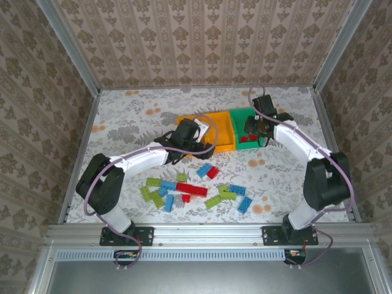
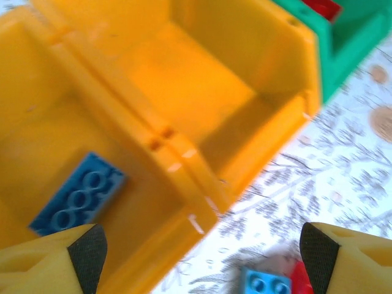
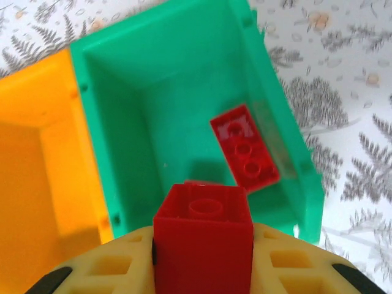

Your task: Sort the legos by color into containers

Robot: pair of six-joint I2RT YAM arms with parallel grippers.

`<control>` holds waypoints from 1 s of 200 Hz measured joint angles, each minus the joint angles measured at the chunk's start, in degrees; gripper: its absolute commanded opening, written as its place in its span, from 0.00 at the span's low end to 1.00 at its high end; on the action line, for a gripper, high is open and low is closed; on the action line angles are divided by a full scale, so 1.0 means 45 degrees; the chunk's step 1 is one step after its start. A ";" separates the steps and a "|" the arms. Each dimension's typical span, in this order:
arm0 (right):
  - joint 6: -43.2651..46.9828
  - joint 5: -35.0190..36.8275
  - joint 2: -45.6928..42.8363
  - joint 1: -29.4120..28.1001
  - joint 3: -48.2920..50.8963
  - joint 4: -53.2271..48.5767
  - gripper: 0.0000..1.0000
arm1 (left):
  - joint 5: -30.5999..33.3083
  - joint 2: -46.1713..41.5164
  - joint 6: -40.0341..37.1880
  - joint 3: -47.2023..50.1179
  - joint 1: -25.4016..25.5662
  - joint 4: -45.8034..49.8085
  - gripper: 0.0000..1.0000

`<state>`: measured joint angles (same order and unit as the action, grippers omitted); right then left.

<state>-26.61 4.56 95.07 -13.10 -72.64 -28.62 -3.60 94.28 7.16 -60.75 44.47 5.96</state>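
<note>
Another red brick already lies flat on the bottom of the green container, so my right gripper will go down into the green container below it and let go of the small red brick there.
My right gripper [image 3: 203, 257] is shut on a small red brick [image 3: 202, 236], held just above the green container [image 3: 153, 92], where another red brick [image 3: 245, 153] lies flat. From above, that gripper [image 1: 254, 125] hangs over the green container [image 1: 240, 114]. My left gripper [image 2: 202, 257] is open and holds nothing, over the front edge of the two orange-yellow containers [image 2: 184, 165]. A blue brick [image 2: 76, 196] lies in the left one. Loose legos lie on the table in front, among them a long red brick [image 1: 192, 188], blue [image 1: 204, 170] and lime green [image 1: 213, 201] bricks.
The three containers stand joined in a row mid-table on a floral cloth. A blue brick [image 2: 264, 283] and a red one [image 2: 297, 278] lie just below my left gripper [image 1: 190, 135]. Patterned walls and metal rails [image 1: 73, 159] enclose the table.
</note>
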 measured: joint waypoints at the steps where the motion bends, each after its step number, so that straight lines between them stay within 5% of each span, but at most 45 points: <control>1: 0.0015 0.0000 0.0044 0.0010 -0.0034 0.0000 0.27 | -0.0024 0.0000 -0.0019 0.0000 0.0015 0.0005 0.84; 62: 0.0646 0.0097 0.2472 0.0442 -0.1350 -0.0068 0.41 | -0.1287 0.0141 -0.1311 -0.0029 0.1151 0.0937 0.79; 126: 0.0831 -0.0053 0.2516 0.0427 -0.1394 -0.0063 0.59 | -0.1588 0.1049 -0.1515 -0.0160 0.1987 0.1967 0.73; 200: 0.0787 -0.0214 0.2161 0.0432 -0.1379 -0.0063 0.64 | -0.1520 0.1938 -0.1506 -0.0933 0.2220 0.2370 0.71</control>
<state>-23.07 3.60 104.79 -11.16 -78.85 -28.91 -10.44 103.00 0.38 -64.95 54.46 16.62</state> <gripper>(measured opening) 0.639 0.713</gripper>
